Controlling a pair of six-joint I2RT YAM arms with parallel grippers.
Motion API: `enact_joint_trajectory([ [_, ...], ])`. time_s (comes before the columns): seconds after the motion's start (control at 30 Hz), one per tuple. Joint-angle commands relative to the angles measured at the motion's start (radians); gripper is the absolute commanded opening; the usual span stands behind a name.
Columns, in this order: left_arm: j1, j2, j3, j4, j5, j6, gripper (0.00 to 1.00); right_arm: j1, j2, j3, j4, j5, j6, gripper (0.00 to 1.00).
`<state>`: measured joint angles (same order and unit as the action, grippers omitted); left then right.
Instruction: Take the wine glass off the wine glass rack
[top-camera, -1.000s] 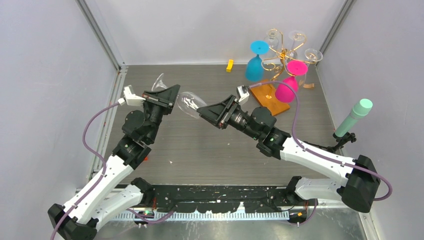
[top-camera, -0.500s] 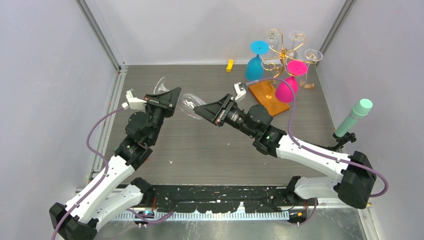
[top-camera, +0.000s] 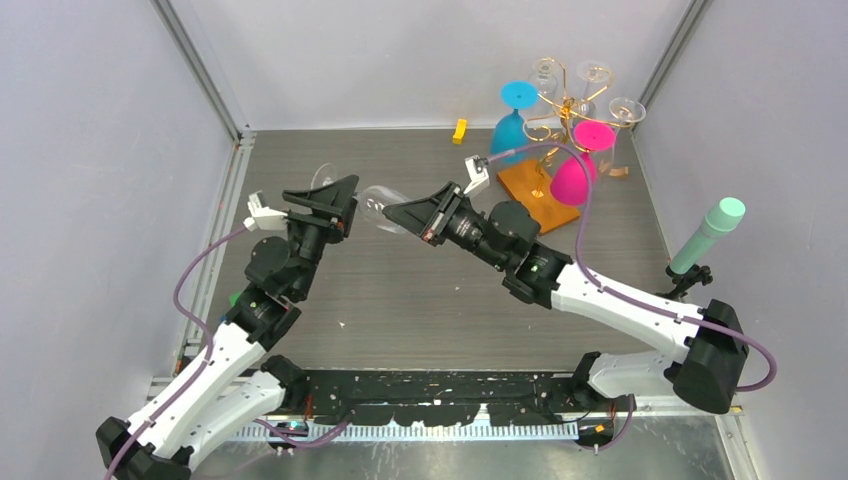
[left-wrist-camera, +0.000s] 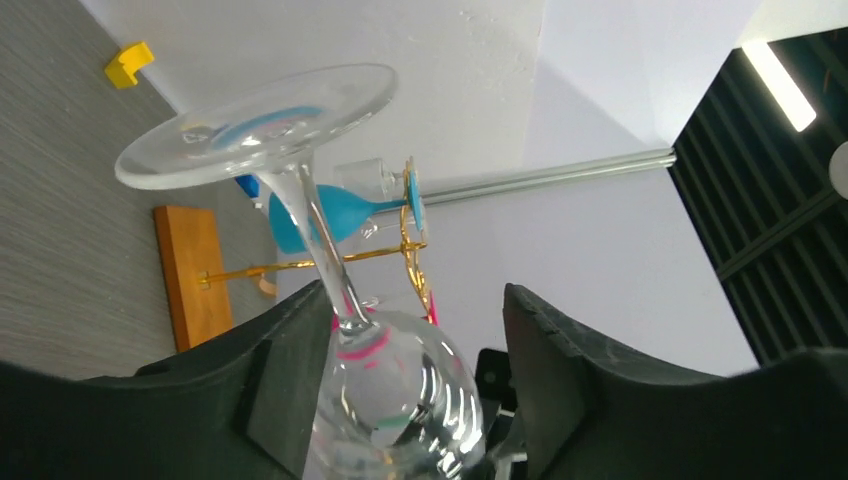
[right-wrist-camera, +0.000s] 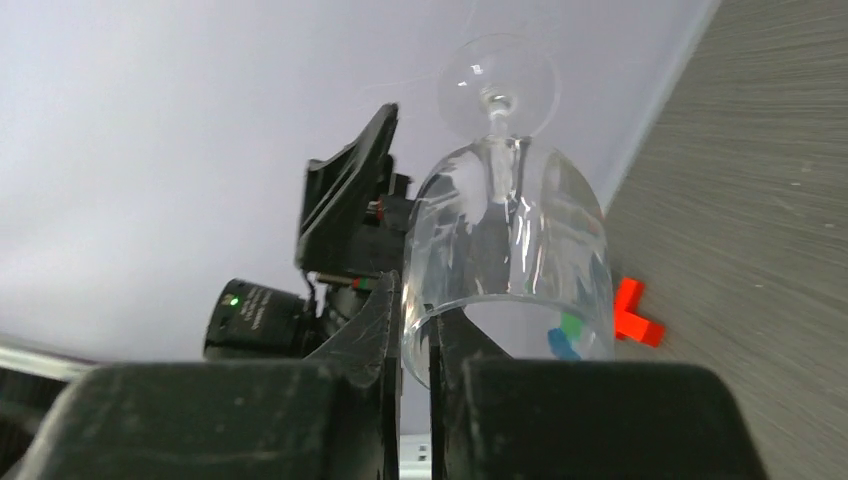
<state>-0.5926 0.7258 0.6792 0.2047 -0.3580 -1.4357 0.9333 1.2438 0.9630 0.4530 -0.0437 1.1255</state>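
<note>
Next, my right gripper turns fingers-down, lowers the wine glass (top-camera: 380, 207) foot-first onto the bare tabletop and releases it, since that open spot lies below the gripper.
A clear wine glass (top-camera: 380, 207) lies sideways in the air between my two arms, off the wine glass rack (top-camera: 565, 110). My right gripper (top-camera: 402, 213) is shut on the bowl's rim, one finger inside and one outside (right-wrist-camera: 415, 320). My left gripper (top-camera: 345, 205) is open around the glass (left-wrist-camera: 395, 395), its jaws wide apart; the stem runs close along one finger (left-wrist-camera: 290, 350). The glass foot (left-wrist-camera: 260, 125) points toward the left wrist camera. The gold wire rack stands on its orange-brown base (top-camera: 538, 195) at the back right.
On the rack hang a blue glass (top-camera: 512, 125), a pink glass (top-camera: 578, 165) and clear glasses (top-camera: 598, 75). A yellow block (top-camera: 459, 131) lies near the back wall. A mint cylinder (top-camera: 710, 235) stands at the right wall. A red block (right-wrist-camera: 632, 312) lies on the floor.
The left gripper has opened and let go of the glass stem. The right gripper has closed on the bowl's rim and shifted slightly left.
</note>
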Motion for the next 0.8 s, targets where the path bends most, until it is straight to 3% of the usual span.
enact_joint_trajectory([
  [0.0,-0.004,-0.046,-0.014,0.011,0.01,0.059,0.74,0.002,-0.01,0.124,-0.204,0.124,-0.152,0.0],
  [0.07,-0.004,-0.068,-0.023,-0.012,0.02,0.092,0.86,0.002,-0.007,0.181,-0.327,0.157,-0.203,0.0],
  [0.2,-0.004,-0.116,-0.043,-0.085,0.06,0.18,0.95,0.002,0.031,0.331,-0.631,0.243,-0.306,0.01],
  [0.37,-0.003,-0.19,-0.063,-0.174,0.122,0.363,0.97,0.002,0.129,0.549,-0.954,0.294,-0.437,0.0],
  [0.6,-0.004,-0.242,0.048,-0.51,0.092,0.747,0.99,-0.004,0.314,0.847,-1.412,0.319,-0.667,0.0],
  [0.77,-0.004,-0.204,0.105,-0.63,0.084,0.876,1.0,-0.054,0.431,0.922,-1.536,0.281,-0.759,0.0],
])
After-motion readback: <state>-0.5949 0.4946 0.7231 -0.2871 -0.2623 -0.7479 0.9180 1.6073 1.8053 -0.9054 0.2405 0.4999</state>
